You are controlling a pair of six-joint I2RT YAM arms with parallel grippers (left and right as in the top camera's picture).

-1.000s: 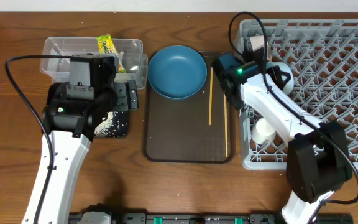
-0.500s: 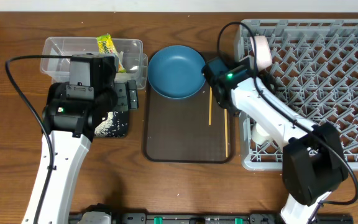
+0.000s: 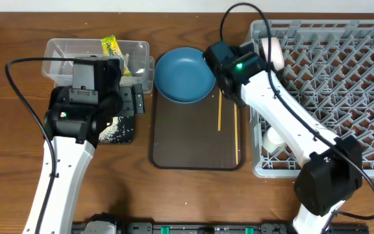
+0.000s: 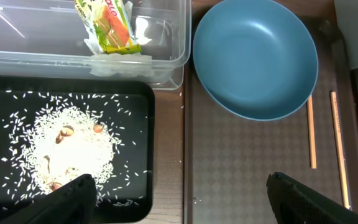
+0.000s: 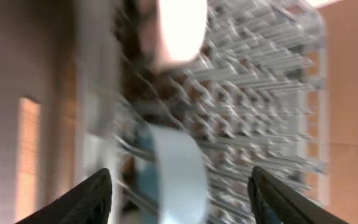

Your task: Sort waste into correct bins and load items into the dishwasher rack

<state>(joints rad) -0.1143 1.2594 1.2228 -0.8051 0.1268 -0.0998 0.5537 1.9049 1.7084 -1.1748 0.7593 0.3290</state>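
Note:
I need to lower my right gripper next, away from the rack and onto the plate's rim point(image 3: 212, 83) beside the chopsticks, because the dark blue plate is still on the brown tray.
My right gripper point(image 3: 221, 62) hangs open with nothing in it, between the dark blue plate point(image 3: 185, 75) and the left edge of the grey dishwasher rack point(image 3: 343, 78). In the blurred right wrist view, a light blue bowl point(image 5: 176, 168) and a white bowl point(image 5: 179, 28) stand on edge in the rack point(image 5: 260, 93), beyond the open gripper point(image 5: 182, 193). A pale cup point(image 3: 276, 136) sits in the rack. Two chopsticks point(image 3: 220, 107) lie on the brown tray. My left gripper point(image 4: 182, 202) is open above the black tray point(image 4: 135, 106) of rice point(image 4: 73, 149). The snack wrapper point(image 4: 107, 25) lies in the clear tub point(image 4: 30, 53).
The dark brown serving tray point(image 3: 193, 143) lies between the bins and the rack and holds the plate and chopsticks. The left arm point(image 3: 86, 97) covers most of the black tray point(image 3: 119, 130) and part of the clear tub point(image 3: 67, 55). Cables loop over both arms.
My right gripper has opened and drawn back leftward, out of the rack's edge to beside the blue plate. The left arm has not moved.

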